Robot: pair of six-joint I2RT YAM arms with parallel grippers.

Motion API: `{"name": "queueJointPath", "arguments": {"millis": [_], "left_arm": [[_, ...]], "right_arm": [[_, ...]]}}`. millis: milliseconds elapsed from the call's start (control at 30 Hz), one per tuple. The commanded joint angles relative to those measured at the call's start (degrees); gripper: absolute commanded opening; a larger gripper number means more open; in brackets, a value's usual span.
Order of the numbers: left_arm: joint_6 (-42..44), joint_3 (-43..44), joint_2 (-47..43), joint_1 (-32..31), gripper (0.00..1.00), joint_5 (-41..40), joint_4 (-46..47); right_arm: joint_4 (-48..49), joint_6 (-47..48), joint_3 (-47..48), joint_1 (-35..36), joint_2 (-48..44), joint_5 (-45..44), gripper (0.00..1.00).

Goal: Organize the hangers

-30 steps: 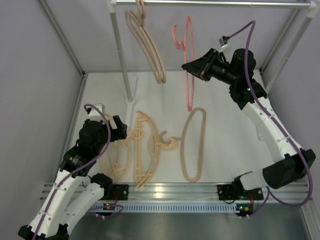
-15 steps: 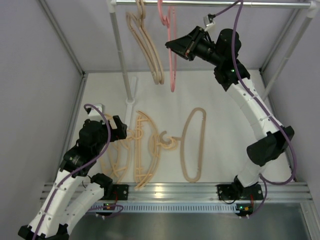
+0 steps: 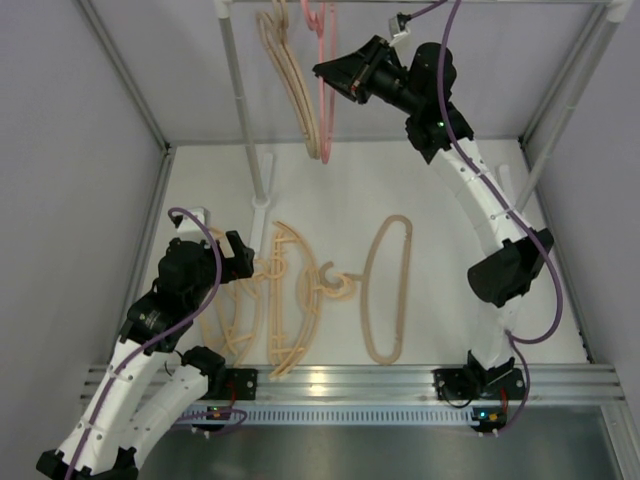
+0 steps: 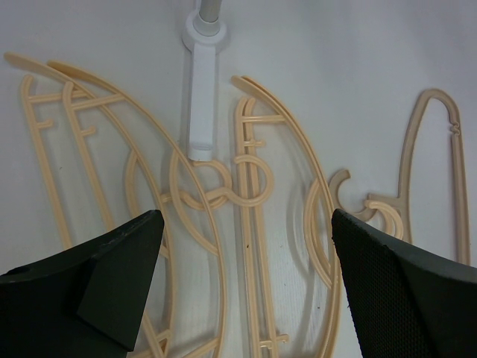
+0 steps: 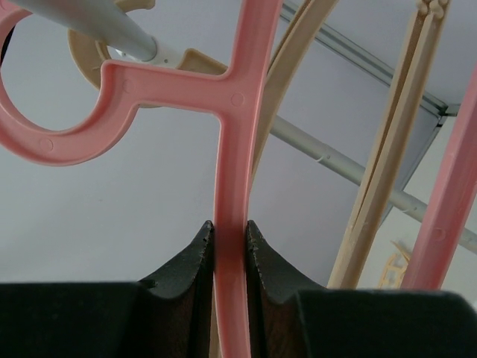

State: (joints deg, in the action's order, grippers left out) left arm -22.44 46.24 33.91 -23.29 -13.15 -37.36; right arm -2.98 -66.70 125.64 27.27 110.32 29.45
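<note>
My right gripper will next slide along the metal bar toward the beige hangers, because they hang to the left of the gripper in the top view. Then it will let go of the pink hanger (image 3: 326, 85).
My right gripper (image 3: 325, 72) is shut on the pink hanger (image 3: 326, 85), held high beside the beige hangers (image 3: 296, 85) that hang from the metal rail. In the right wrist view the fingers (image 5: 262, 257) pinch the pink hanger (image 5: 235, 149) below its hook, which curls around the rail (image 5: 89, 22). My left gripper (image 3: 235, 262) is open and empty, low over the peach-tan hangers with crossbars (image 3: 262, 300) that lie on the table; they show between the fingers in the left wrist view (image 4: 250, 216). A plain beige hanger (image 3: 386, 290) lies to their right, also seen in the left wrist view (image 4: 436, 171).
A metal pole (image 3: 243, 110) stands on a white foot (image 4: 203, 82) at the back left. A second pole (image 3: 565, 95) rises at the right. A grey wall (image 3: 70, 200) bounds the left side. An aluminium rail (image 3: 340, 380) runs along the near edge.
My right arm has lifted the pink hanger up and to the left, from mid-air over the table to the rail beside the beige hangers. The left arm has not moved.
</note>
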Motion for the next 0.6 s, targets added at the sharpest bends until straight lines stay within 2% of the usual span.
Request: {"name": "queueJointPath", "arguments": {"millis": [0,567], "left_arm": [[-0.2,-0.3,0.1,-0.1,0.98,-0.5,0.8],[-0.3,-0.3,-0.4,-0.1,0.98,-0.5,0.8]], "right_arm": [[3.2,-1.3,3.4,1.9,1.1,-0.6,0.00],[3.9,-5.6,1.9,4.4,2.5,-7.0,0.00]]}}
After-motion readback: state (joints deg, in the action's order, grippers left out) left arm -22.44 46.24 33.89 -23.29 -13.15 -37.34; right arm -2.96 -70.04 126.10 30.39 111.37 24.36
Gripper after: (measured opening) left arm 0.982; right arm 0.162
